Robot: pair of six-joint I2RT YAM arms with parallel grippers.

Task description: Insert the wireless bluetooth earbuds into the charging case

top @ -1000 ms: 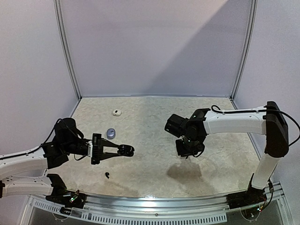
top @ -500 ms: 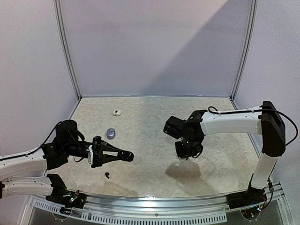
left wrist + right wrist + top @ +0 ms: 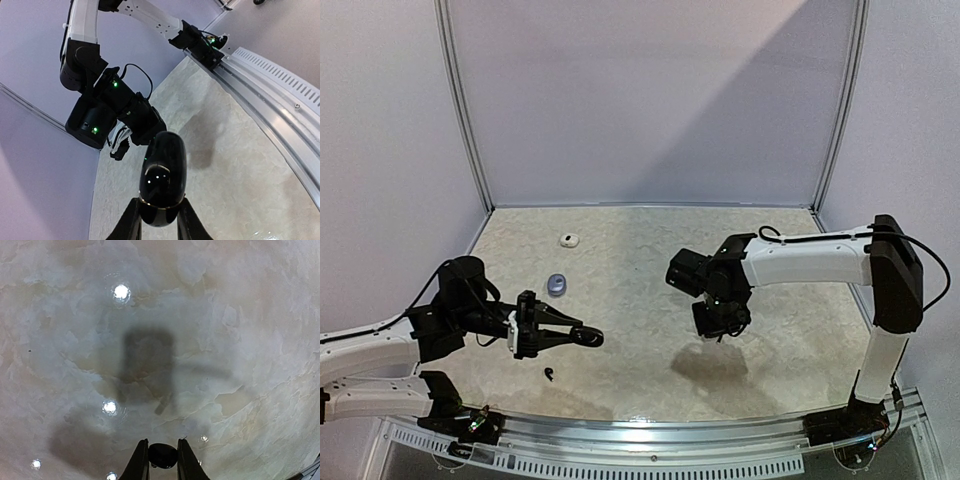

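The charging case (image 3: pixel 162 175) in my left gripper looks closed, so my right gripper will next lower the earbud onto the table, slightly toward the case.
My left gripper (image 3: pixel 584 337) is shut on a glossy black oval charging case (image 3: pixel 162 175), which sticks out beyond the fingertips (image 3: pixel 131 222) above the table. A thin bright seam rings the case near the grip. My right gripper (image 3: pixel 721 324) hangs over the table's middle right and points down. It is shut on a small black earbud (image 3: pixel 162 455) that sits pinched between its fingertips (image 3: pixel 141 460). Another black earbud (image 3: pixel 551 375) lies on the table near the front edge, below the left gripper. The two grippers are well apart.
A small blue-grey rounded object (image 3: pixel 557 284) lies behind the left gripper, and a small white one (image 3: pixel 568 239) sits farther back. The metal rail (image 3: pixel 650 432) runs along the front edge. Walls close in the back and both sides.
My left gripper has swung a little toward the front edge with the case in it. My right gripper has drifted slightly left, still holding the earbud.
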